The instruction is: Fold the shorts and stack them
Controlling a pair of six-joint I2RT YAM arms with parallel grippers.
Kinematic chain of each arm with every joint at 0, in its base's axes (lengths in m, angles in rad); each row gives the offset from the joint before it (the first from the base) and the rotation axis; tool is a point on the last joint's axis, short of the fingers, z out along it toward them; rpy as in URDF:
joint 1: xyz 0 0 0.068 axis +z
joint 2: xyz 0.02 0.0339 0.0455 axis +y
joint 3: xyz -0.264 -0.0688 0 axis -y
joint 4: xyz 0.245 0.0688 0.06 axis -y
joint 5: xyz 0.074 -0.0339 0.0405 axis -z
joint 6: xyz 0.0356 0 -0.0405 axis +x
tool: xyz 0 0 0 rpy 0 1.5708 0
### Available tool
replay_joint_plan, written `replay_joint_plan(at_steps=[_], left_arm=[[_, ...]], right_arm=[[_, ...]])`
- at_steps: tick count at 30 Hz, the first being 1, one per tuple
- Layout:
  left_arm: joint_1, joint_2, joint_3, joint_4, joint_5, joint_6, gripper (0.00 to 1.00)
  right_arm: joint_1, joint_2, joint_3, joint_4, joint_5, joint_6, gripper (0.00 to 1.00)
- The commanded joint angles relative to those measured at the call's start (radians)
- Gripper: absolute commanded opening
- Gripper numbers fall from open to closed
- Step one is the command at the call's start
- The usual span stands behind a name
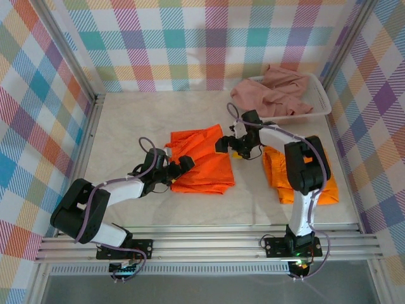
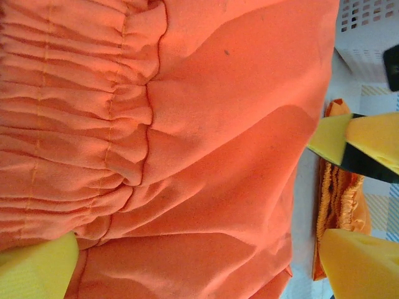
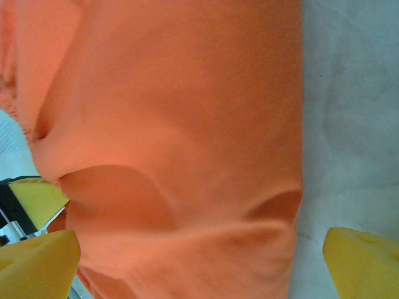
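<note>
I need to move my right gripper down and slightly back next and close it on the shorts' edge facing the second pair, because its open fingers are already on both sides of that edge.
One bright orange pair of shorts (image 1: 201,163) lies roughly folded in the middle of the table. My left gripper (image 1: 184,164) hovers over its left edge, open. In the left wrist view the gathered waistband and smooth cloth (image 2: 206,124) spread between my wide yellow fingertips (image 2: 37,269). My right gripper (image 1: 226,144) is at the cloth's upper right edge, also open. Its fingertips (image 3: 361,268) straddle the orange cloth (image 3: 187,112) without pinching it. A second orange pair (image 1: 302,183) lies to the right, partly under the right arm. The pink shorts (image 1: 273,92) are heaped in the basket.
A white mesh basket (image 1: 321,95) stands at the back right corner; its wall (image 2: 368,31) also appears in the left wrist view. Plaid walls and metal rails enclose the table. Bare cream tabletop (image 1: 126,120) stretches to the back left and along the front.
</note>
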Motion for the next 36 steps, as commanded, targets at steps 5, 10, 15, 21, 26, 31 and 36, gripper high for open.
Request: replay_joint_plan(at_steps=[5,10,15,21,26,31,36], left_arm=[[-0.002,0.048,-0.058,-0.097,-0.056,0.018,1.00],[-0.001,0.074,-0.056,-0.076,-0.049,0.010,1.00],[-0.001,0.083,-0.056,-0.070,-0.051,0.010,1.00],[-0.002,0.084,-0.056,-0.067,-0.049,0.010,1.00],[-0.001,0.073,-0.057,-0.070,-0.049,0.008,1.00],[-0.001,0.011,-0.047,-0.077,-0.042,0.005,1.00],[-0.001,-0.137,-0.006,-0.165,-0.074,0.034,1.00]], right_arm=[[-0.002,0.083,0.030,-0.006,-0.118,-0.011,0.92],[0.013,0.103,0.033,0.010,-0.184,0.004,0.85],[0.035,0.105,0.026,0.045,-0.217,0.029,0.81],[0.047,0.121,0.025,0.075,-0.206,0.045,0.71],[0.050,0.111,0.029,0.063,-0.165,0.030,0.42],[0.062,0.072,0.054,-0.025,-0.070,-0.023,0.16],[0.086,0.008,0.093,-0.181,0.090,-0.096,0.00]])
